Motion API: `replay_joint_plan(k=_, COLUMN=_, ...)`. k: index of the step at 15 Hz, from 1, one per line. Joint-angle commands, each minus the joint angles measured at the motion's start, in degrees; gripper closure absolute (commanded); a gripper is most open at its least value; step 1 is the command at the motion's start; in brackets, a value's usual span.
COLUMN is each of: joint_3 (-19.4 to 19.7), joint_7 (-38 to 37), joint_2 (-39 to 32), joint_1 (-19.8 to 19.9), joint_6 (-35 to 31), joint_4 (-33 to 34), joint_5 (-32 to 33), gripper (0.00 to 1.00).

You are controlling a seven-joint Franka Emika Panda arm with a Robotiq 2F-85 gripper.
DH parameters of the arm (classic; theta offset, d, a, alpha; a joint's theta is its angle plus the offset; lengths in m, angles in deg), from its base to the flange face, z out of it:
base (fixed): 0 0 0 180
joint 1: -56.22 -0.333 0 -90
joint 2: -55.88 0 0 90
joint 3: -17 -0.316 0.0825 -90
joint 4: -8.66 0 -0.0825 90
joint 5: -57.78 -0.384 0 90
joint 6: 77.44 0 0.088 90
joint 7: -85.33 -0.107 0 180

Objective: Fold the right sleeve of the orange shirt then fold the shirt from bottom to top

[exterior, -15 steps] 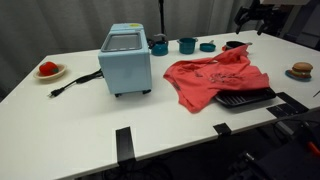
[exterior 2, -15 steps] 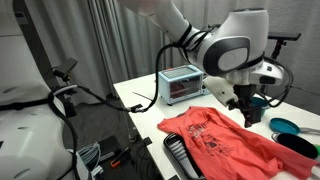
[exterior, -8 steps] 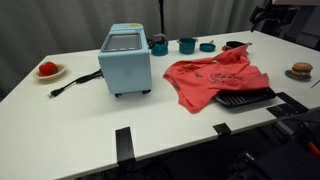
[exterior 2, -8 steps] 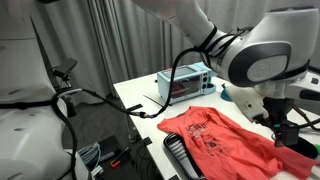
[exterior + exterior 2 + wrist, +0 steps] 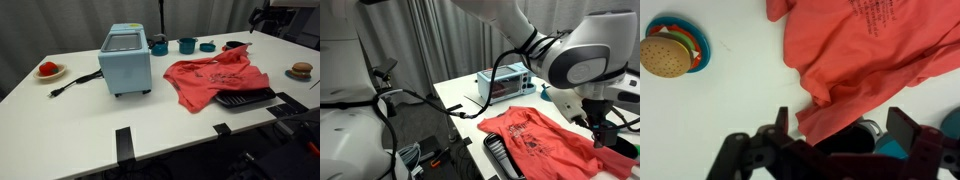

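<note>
My gripper moves down onto the narrow shirt flap (image 5: 241,53) (image 5: 844,108) by the black bowl next, as that flap lies below my gripper and farther outward, still out of reach of its open fingers.
The orange shirt (image 5: 216,78) lies crumpled and spread on the white table (image 5: 90,120), partly over a black ridged tray (image 5: 246,98). It also shows in an exterior view (image 5: 542,142) and in the wrist view (image 5: 865,50). My gripper (image 5: 603,132) hovers above the shirt's far edge, near the bowls. In the wrist view the gripper (image 5: 843,132) is open and empty, its fingers wide apart. Below them are a shirt edge, a black bowl (image 5: 845,148) and a teal cup (image 5: 892,150). I cannot tell which fold is the sleeve.
A light blue toaster oven (image 5: 126,58) stands mid-table with its cord trailing left. Teal cups (image 5: 187,44) and a black bowl (image 5: 233,45) line the back. A toy burger on a plate (image 5: 302,70) sits right, a red item on a plate (image 5: 48,69) left.
One second ago the gripper was nearer the toaster oven. It has moved across and down to the shirt's far edge. It has moved only slightly in the last half second.
</note>
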Motion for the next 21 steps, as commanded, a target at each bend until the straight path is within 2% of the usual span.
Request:
replay_joint_plan(k=1, joint_3=0.0, joint_7=-4.6, joint_2=-6.2, joint_1=-0.5, joint_6=-2.6, joint_4=4.1, joint_5=-0.4, gripper=0.0)
replay_joint_plan(k=8, joint_3=-0.5, joint_7=-12.4, joint_2=-16.8, joint_1=-2.3, joint_6=-7.6, joint_4=11.2, joint_5=-2.9, gripper=0.0)
replay_joint_plan(k=15, joint_3=0.2, joint_7=-17.8, joint_2=-25.8, joint_1=-4.3, joint_6=-7.2, joint_4=19.1, joint_5=-3.0, gripper=0.0)
replay_joint_plan(k=20, joint_3=0.4, joint_7=-19.3, joint_2=-29.7, joint_1=-5.2, joint_6=-7.0, joint_4=23.4, joint_5=-3.0, gripper=0.0)
replay_joint_plan(k=21, joint_3=0.4, joint_7=-19.6, joint_2=-30.4, joint_1=-5.4, joint_6=-6.9, joint_4=24.2, joint_5=-3.0, gripper=0.07)
